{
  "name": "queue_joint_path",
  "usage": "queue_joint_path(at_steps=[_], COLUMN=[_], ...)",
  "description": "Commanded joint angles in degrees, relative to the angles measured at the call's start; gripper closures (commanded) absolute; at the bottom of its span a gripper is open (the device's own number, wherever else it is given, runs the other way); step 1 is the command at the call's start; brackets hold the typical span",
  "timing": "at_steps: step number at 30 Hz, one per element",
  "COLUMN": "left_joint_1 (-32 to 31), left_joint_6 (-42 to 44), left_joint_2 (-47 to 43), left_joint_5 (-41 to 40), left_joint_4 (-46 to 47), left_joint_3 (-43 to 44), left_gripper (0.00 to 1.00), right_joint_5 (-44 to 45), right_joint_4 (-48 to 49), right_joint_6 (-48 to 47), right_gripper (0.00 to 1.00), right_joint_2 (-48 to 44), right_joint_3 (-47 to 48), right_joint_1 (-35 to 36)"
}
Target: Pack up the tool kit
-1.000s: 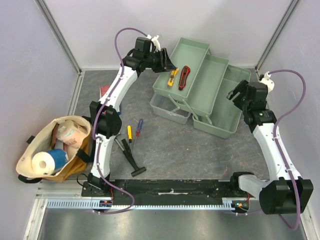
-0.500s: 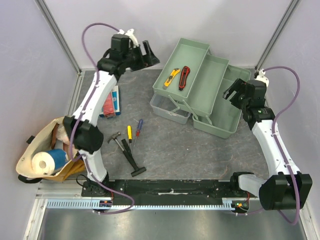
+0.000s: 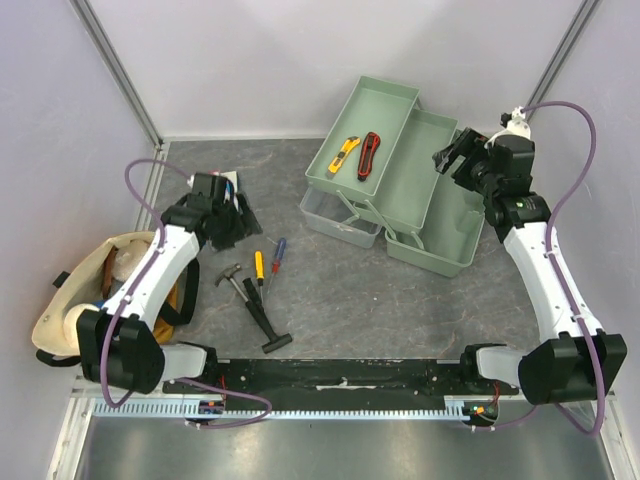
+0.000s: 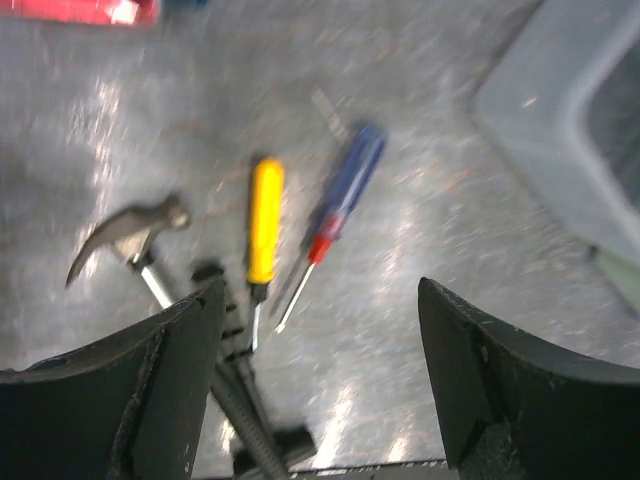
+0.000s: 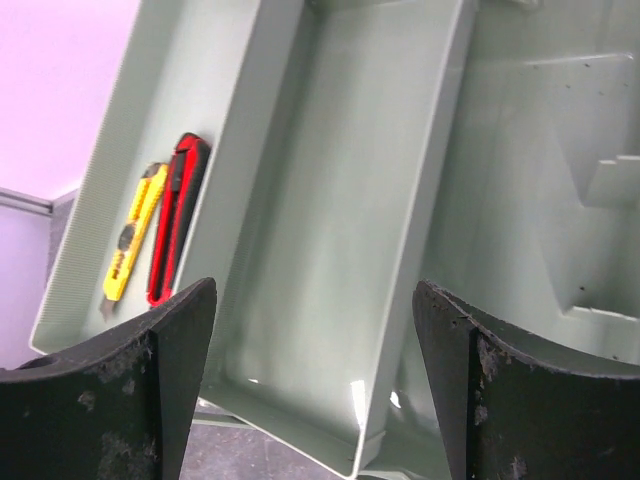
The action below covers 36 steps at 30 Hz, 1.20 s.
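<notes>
My left gripper lowers its open fingers back onto the hammer's silver neck (image 3: 238, 286) (image 4: 156, 284) next, turning to match its slant, since it lies below my left gripper and back from it.
The pale-green toolbox (image 3: 425, 195) stands open at the back right with its trays folded out and its clear lid (image 3: 338, 216) at its left. The yellow knife (image 3: 346, 152) and red-black cutter (image 3: 369, 155) lie in the far-left tray; both show in the right wrist view, knife (image 5: 132, 240) and cutter (image 5: 178, 215). A black hammer (image 3: 256, 306), a yellow screwdriver (image 3: 259, 266) and a blue screwdriver (image 3: 279, 252) lie on the table. My left gripper (image 3: 243, 222) is open and empty just left of the screwdrivers (image 4: 265, 220). My right gripper (image 3: 450, 158) is open and empty above the middle tray (image 5: 350, 200).
A tan cloth bag (image 3: 70, 300) with a paper roll (image 3: 85, 325) sits at the left edge. A red packet (image 4: 80, 8) lies behind the left gripper. Purple walls and metal posts close the back and sides.
My left arm has swung away from the toolbox's far-left tray, back and down to the screwdrivers. My right gripper has moved farther over the toolbox.
</notes>
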Motion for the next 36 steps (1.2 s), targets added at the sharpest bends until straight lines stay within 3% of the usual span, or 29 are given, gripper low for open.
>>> queue_joint_path(at_steps=[1,6,10,19,25,36], left_joint_1=[0.78,1.04,1.22,1.84,2.28,2.28], left_joint_6=[-5.39,-6.89,-7.33,-9.09,-10.32,-11.46], left_joint_2=[-5.86,-7.19,-5.61,-5.52,-1.92,4.41], left_joint_5=[-1.46,0.21,-0.49,-8.13,-7.43,-7.61], left_joint_4=[0.1,0.97,1.16,-0.88,2.9,8.8], left_joint_3=[-8.67,-16.06,-18.27,-23.1,-25.74,-29.26], left_gripper=[0.18,0.24,0.35,0.44,0.68,0.71], right_joint_5=[-2.63,-3.25,-4.04,-5.18,-5.19,-4.83], right_joint_4=[2.44,2.44,2.18,1.91,1.91,1.39], right_joint_6=[0.32,0.59,-0.02,-0.99,-0.99,-1.08], right_gripper=[0.14,0.14,0.14,0.14,0.14,0.15], right_joint_2=[0.67,0.23,-0.38,-1.79,-1.61,-2.49], right_joint_3=[3.82,4.61,5.31,5.58,5.32,4.26], right_joint_1=[1.12,2.18,2.36,2.44,2.53,2.53])
